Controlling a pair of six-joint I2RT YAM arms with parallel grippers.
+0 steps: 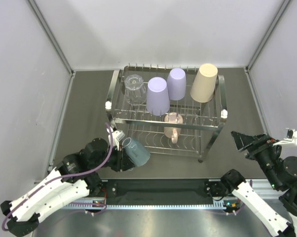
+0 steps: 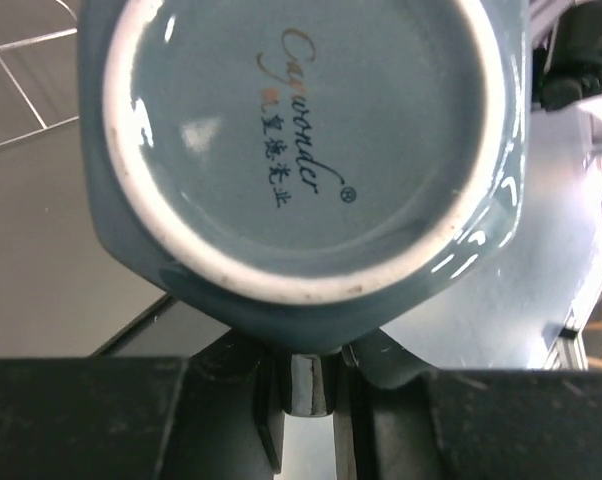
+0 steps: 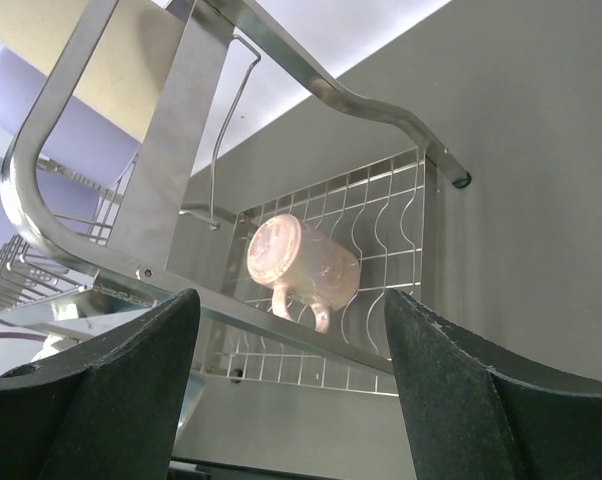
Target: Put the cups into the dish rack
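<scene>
My left gripper swings outward next onto the bare wires beside the pink mug and releases, as they lie to its right in the top view.
My left gripper (image 1: 123, 148) is shut on the handle of the teal mug (image 1: 136, 152), held just left of the dish rack's (image 1: 215, 133) lower front corner. In the left wrist view the mug's base (image 2: 301, 140) fills the frame and the handle sits between my fingers (image 2: 243, 400). On the rack's top tier stand a clear glass (image 1: 135, 88), two lavender tumblers (image 1: 158, 96) (image 1: 176, 83) and a beige tumbler (image 1: 204, 82), all upside down. The pink mug (image 1: 173, 126) lies on the lower tier, and it shows in the right wrist view (image 3: 301, 265). My right gripper (image 1: 240, 140) is open and empty, right of the rack.
Grey walls enclose the dark table (image 1: 89, 118) on three sides. The rack's chrome side frame (image 3: 181, 170) rises close in front of my right gripper. The arm bases and a rail (image 1: 158, 190) run along the near edge.
</scene>
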